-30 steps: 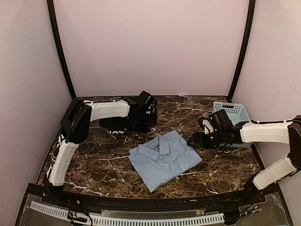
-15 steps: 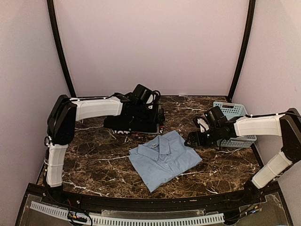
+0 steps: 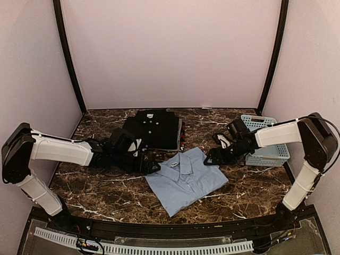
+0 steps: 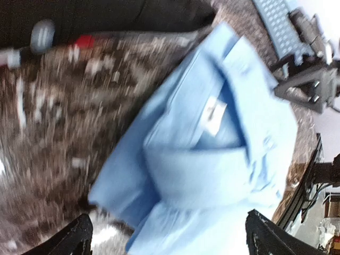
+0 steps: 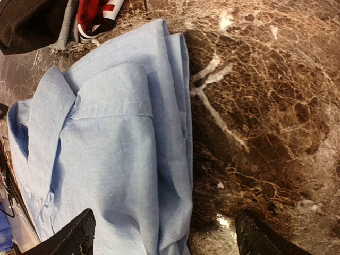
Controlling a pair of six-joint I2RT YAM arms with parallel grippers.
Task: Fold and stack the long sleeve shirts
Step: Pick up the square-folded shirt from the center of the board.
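My left gripper draws back and down and closes its fingers around the blue shirt's side edge point(image 3: 153, 186) near the collar next, since my right gripper stands at the opposite side.
The light blue long sleeve shirt point(image 3: 186, 180) lies folded, collar up, in the middle of the marble table point(image 3: 249, 186). The black shirt point(image 3: 154, 130) lies folded behind it. My left gripper point(image 3: 151, 167) hangs low at the blue shirt's left edge. In the left wrist view it point(image 4: 170, 241) is open, with the blue shirt point(image 4: 212, 138) and its white neck label between and beyond the fingertips. My right gripper point(image 3: 210, 158) is at the shirt's far right corner. In its wrist view it point(image 5: 170, 239) is open, straddling the folded edge of the blue shirt point(image 5: 106, 159).
A pale blue lattice basket point(image 3: 265, 141) stands at the back right, just behind my right forearm. A red and white item point(image 5: 95, 13) sticks out from under the black shirt point(image 5: 26, 21), at its right edge. Pale walls close the table in on three sides.
My left arm has left the black shirt at the back, swung forward to the blue shirt's left edge, and its gripper has opened. My right gripper has slid left to the blue shirt's corner.
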